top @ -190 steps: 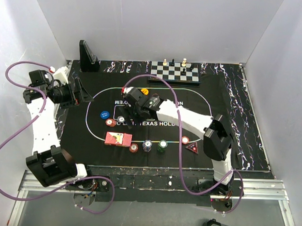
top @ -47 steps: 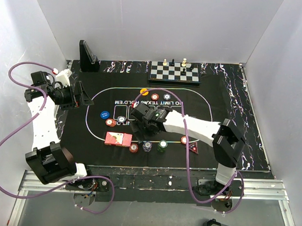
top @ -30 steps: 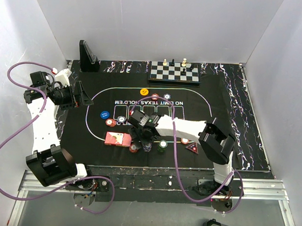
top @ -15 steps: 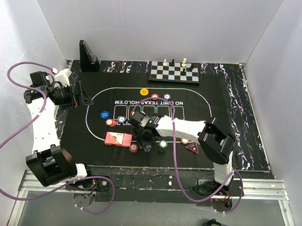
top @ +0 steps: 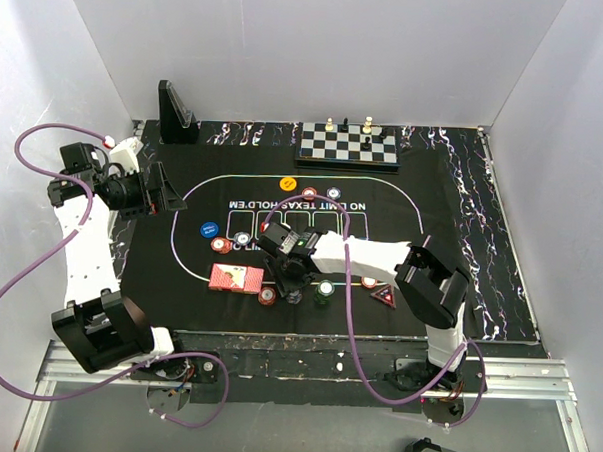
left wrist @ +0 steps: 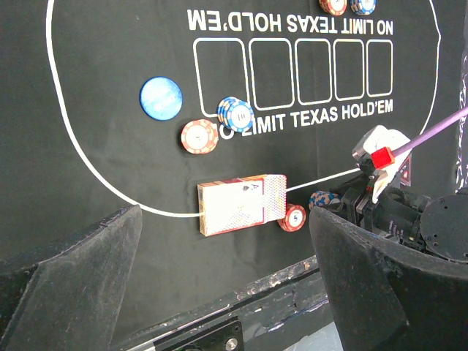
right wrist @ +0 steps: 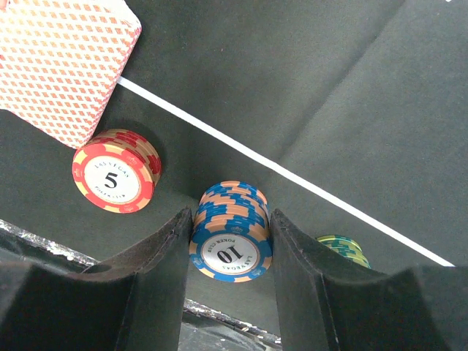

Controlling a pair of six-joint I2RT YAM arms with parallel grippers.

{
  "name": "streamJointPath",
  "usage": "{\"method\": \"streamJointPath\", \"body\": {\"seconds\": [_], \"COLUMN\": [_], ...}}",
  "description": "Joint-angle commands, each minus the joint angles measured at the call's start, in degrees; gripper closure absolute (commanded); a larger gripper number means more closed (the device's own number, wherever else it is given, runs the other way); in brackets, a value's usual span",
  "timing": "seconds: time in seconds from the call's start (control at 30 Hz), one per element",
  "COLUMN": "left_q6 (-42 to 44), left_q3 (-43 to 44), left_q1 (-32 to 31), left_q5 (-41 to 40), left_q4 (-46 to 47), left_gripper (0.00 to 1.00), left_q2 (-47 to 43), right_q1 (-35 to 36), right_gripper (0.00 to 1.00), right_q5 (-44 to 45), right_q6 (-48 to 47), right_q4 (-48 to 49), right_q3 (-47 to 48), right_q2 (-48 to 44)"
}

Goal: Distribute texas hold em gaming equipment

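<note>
My right gripper needs to lift past the green stack and lower to release beside the triangular marker, as that spot lies to its right in the top view.
My right gripper is low on the mat's near side. Its fingers press both sides of a blue-and-orange chip stack marked 10. A red 5 chip lies to its left and a green stack to its right. The red-backed card deck lies left of the red chip. The dark red triangular marker lies at the near right. My left gripper is open and empty, high at the mat's left edge; its view shows the deck far below.
A blue disc, a red chip and a blue-white stack lie on the left of the black mat. An orange chip lies farther back. The chessboard and a black stand are at the back.
My right gripper has come from the mat's middle toward the near edge and down around the blue chip stack. The left arm has hardly moved.
</note>
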Motion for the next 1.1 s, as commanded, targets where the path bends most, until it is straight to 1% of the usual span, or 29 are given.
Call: {"method": "streamJointPath", "body": {"seconds": [0.0, 0.03, 0.1, 0.13, 0.37, 0.4, 0.53, 0.6, 0.73, 0.97, 1.07], "left_q6": [0.0, 0.0, -0.1, 0.1, 0.2, 0.1, 0.1, 0.1, 0.1, 0.0, 0.1], "left_q3": [1.2, 1.1, 1.0, 1.1, 1.1, 1.1, 1.1, 0.8, 0.9, 1.1, 0.8], "left_q1": [0.2, 0.2, 0.3, 0.2, 0.3, 0.3, 0.2, 0.3, 0.2, 0.2, 0.2], "left_q5": [0.3, 0.3, 0.2, 0.1, -0.1, -0.1, 0.0, 0.0, 0.0, 0.0, 0.0], "left_q4": [0.2, 0.2, 0.2, 0.2, 0.3, 0.3, 0.2, 0.4, 0.4, 0.3, 0.4], "left_gripper": [0.0, 0.0, 0.0, 0.0, 0.0, 0.0, 0.0, 0.0, 0.0, 0.0, 0.0], "left_q2": [-1.9, -2.0, -2.2, -2.2, -2.2, -2.2, -2.1, -2.2, -2.2, -1.9, -2.1], "right_q1": [0.3, 0.3, 0.3, 0.3, 0.3, 0.3, 0.3, 0.3, 0.3, 0.3, 0.3], "right_gripper": [0.67, 0.64, 0.51, 0.49, 0.49, 0.48, 0.4, 0.39, 0.46, 0.67, 0.7], "right_q5": [0.7, 0.5, 0.0, -0.1, -0.4, -0.4, -0.8, -0.8, -0.4, 0.4, 1.3], "right_q6": [-0.1, -0.1, -0.2, -0.2, 0.0, -0.1, -0.1, -0.1, 0.0, 0.3, 0.0], "right_q4": [-0.4, -0.7, -1.1, -1.0, -0.9, -0.9, -1.5, -1.5, -1.2, -2.1, -3.8], "right_q3": [-0.5, -0.3, -0.1, -0.1, -0.3, -0.4, 0.0, -0.2, -0.7, 0.4, 1.9], "right_q2": [-1.5, -1.2, -0.4, -0.3, -0.1, -0.2, 0.4, 0.4, -0.2, -1.8, -3.9]}}
